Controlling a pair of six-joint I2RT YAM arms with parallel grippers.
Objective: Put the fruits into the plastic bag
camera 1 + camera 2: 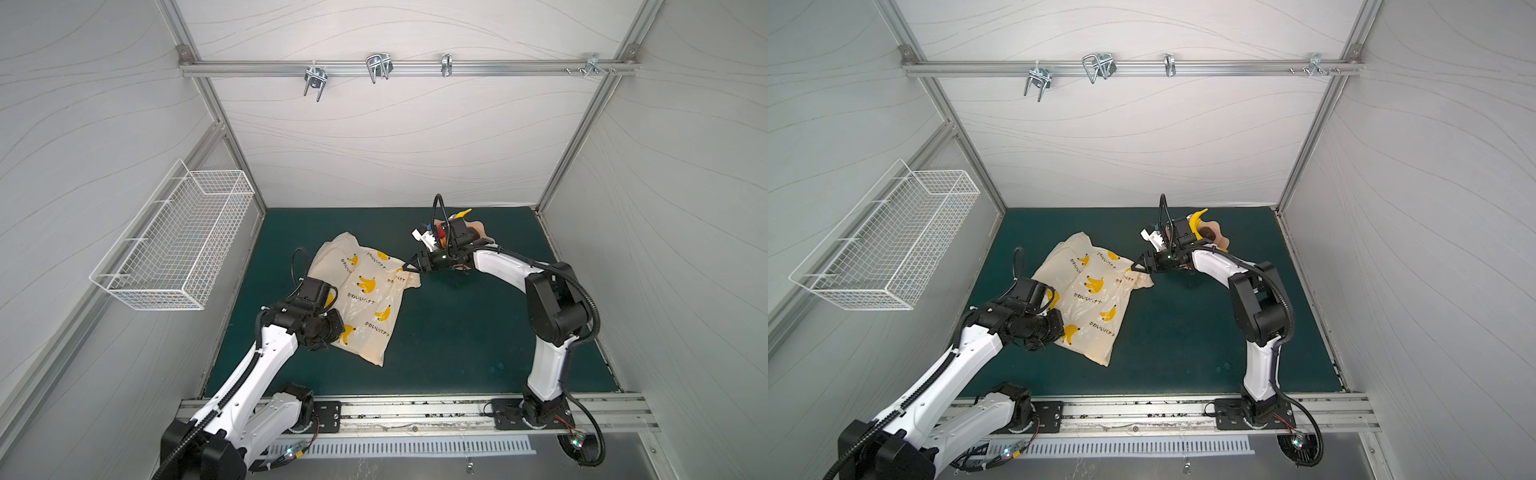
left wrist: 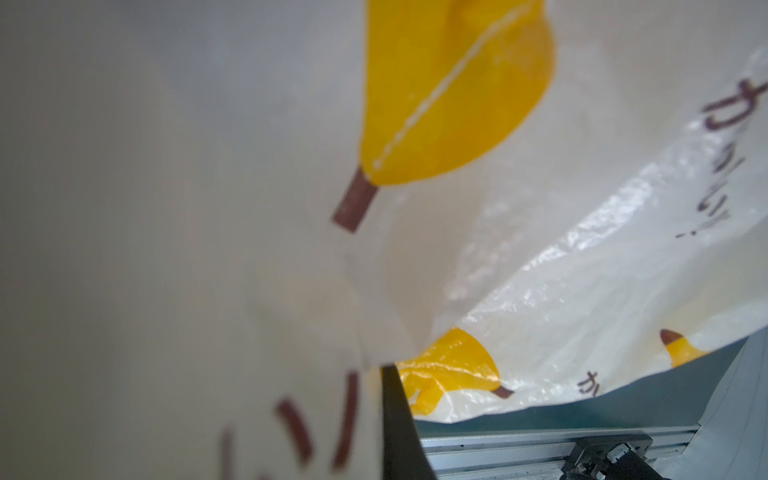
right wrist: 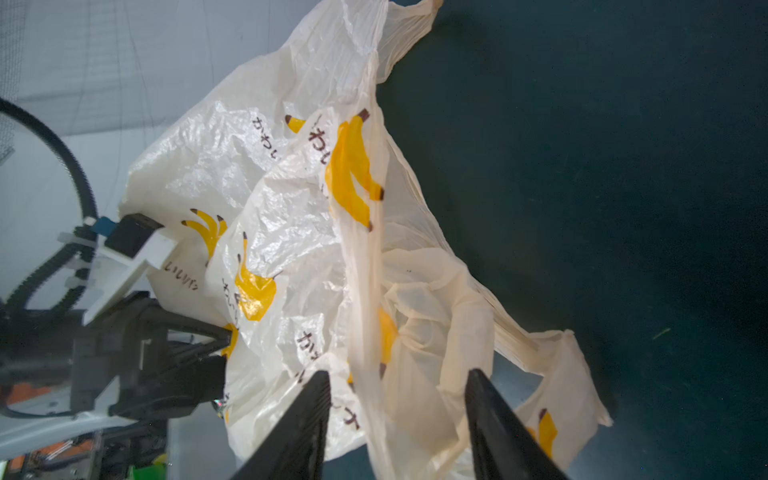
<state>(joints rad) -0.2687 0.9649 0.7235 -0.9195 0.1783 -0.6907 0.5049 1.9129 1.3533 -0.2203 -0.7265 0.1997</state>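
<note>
The bag slants toward the front rail, so the left gripper should next carry the edge of the bag [image 1: 365, 299] a little outward and up and let go of it.
The cream plastic bag [image 1: 365, 299] [image 1: 1092, 299] with printed bananas lies crumpled on the green mat. My left gripper [image 1: 321, 344] [image 1: 1038, 343] is shut on the bag's near left edge. In the left wrist view the film [image 2: 582, 270] drapes over the camera and only one dark finger [image 2: 399, 424] shows. My right gripper [image 1: 405, 268] [image 1: 1133, 267] [image 3: 398, 374] is at the bag's right corner, jaws apart, with a strip of bag [image 3: 291, 208] hanging between them. The yellow banana [image 1: 462, 214] [image 1: 1198, 220] and a dark brown piece [image 1: 1207, 233] sit behind the right wrist. The other fruits are mostly hidden.
A pink dish [image 1: 480, 227] [image 1: 1221, 239] holds the fruits at the back right of the mat, partly behind the right arm. A white wire basket [image 1: 174, 245] hangs on the left wall. Metal hooks [image 1: 378, 66] hang from the back rail. An aluminium rail [image 1: 415, 411] borders the front.
</note>
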